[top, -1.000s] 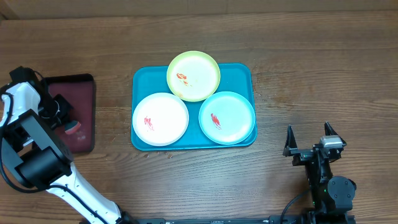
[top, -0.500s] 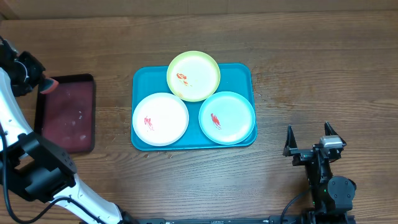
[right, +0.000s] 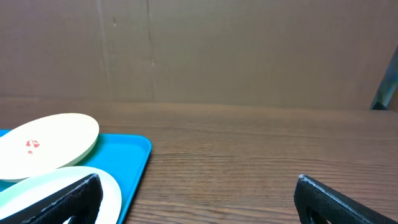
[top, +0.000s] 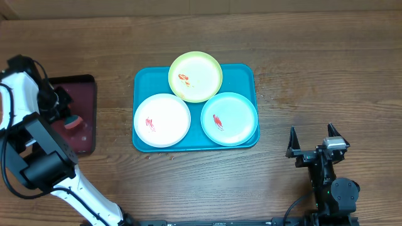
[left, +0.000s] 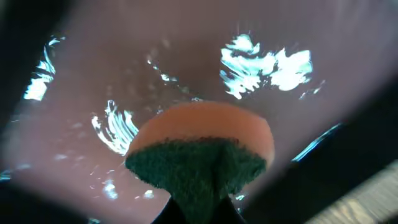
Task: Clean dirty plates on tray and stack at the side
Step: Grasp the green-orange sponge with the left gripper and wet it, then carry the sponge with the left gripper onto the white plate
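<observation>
The sponge goes up, then toward the right in the overhead view and down next. My left gripper releases the sponge (top: 73, 121) on the white plate (top: 164, 118), since red smears mark it.
The turquoise tray (top: 244, 74) lies mid-table with three plates on it, each with red smears: yellow-green (top: 195, 76) at the back, white (top: 162, 120) front left, mint-blue (top: 229, 118) front right. My left gripper (top: 64, 114) is far to the left of them, shut on an orange sponge (top: 73, 121) with a dark green scrub side. In the left wrist view the sponge (left: 202, 149) fills the middle, pinched between the fingers of the gripper (left: 200, 210). My right gripper (top: 312, 147) stands open, holding nothing, right of the tray's front corner. The right wrist view shows the yellow-green plate (right: 46, 148) and the tray's corner (right: 127, 155).
A dark maroon tray (top: 85, 138) with a black rim lies at the left, under the sponge; its wet, shiny floor (left: 155, 37) fills the left wrist view. A brown cardboard wall (right: 199, 50) closes off the back of the wooden table (top: 326, 75).
The left arm swung up and back to the left off the maroon tray with the sponge, then came back over that tray. The right arm and the plates have not moved.
</observation>
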Motion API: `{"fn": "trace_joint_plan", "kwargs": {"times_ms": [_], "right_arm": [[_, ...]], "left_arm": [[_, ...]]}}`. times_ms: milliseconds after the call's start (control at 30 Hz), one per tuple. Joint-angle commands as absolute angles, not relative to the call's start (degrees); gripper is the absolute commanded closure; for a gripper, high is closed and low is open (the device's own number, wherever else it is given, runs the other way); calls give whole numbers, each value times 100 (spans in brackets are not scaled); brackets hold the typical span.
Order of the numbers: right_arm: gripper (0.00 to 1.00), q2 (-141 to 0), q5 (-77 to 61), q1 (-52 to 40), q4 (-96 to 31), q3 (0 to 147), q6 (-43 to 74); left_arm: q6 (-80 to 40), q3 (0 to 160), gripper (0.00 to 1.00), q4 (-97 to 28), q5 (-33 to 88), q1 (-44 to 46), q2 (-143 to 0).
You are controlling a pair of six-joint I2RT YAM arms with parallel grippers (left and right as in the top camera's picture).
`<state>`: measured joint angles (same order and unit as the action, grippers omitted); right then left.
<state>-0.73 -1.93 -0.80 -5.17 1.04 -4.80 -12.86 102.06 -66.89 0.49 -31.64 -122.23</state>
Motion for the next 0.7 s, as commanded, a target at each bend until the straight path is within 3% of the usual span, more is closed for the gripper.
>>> {"fn": "trace_joint_plan", "kwargs": {"times_ms": [0,233,667], "right_arm": [[0,-16,-154,-91,-482,47,-513],[0,-16,-156,-91,-482,47,-513],[0,-16,-154,-91,-482,47,-513]], "left_arm": [[-1133,11192,96,-6943,-40,-3218,-11568],[-1177,11699,96,-6982,519,-3079,-11015],[-1155,10901,96,-7159,1035,-2547,-11924]]}}
